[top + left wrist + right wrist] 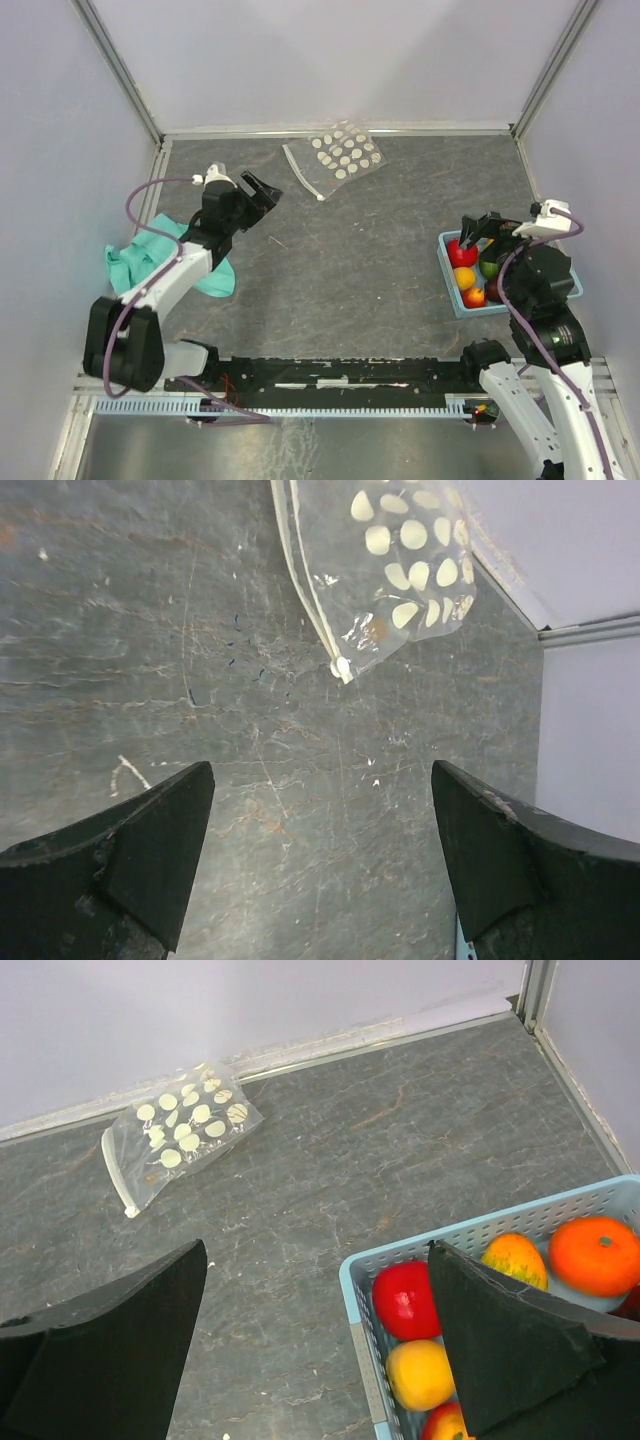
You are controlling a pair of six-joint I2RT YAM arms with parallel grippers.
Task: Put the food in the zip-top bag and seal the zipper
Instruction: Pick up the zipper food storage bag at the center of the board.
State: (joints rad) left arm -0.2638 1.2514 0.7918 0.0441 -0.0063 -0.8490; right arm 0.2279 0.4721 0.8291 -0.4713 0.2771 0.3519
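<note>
My left gripper will move down and to the right in the top view, onto the near part of the zipper, because this edge of the bag (pixel 340 153) faces it.
The zip-top bag (pixel 340 153) lies flat and empty at the back of the table, with its whitish zipper (pixel 303 175) along the left edge. It also shows in the left wrist view (pixel 400 560) and the right wrist view (pixel 185 1125). The food (pixel 461 252) lies in a blue basket (pixel 446 272) at the right: red (pixel 405 1300), yellow (pixel 420 1373) and orange (pixel 593 1255) pieces. My left gripper (pixel 262 192) is open and empty, a short way in front of and left of the bag (pixel 320 770). My right gripper (pixel 478 228) is open and empty over the basket's far-left corner (pixel 316 1247).
A teal cloth (pixel 150 255) lies under the left arm at the table's left side. Walls enclose the table at the back and on both sides. A black rail (pixel 330 372) runs along the near edge.
</note>
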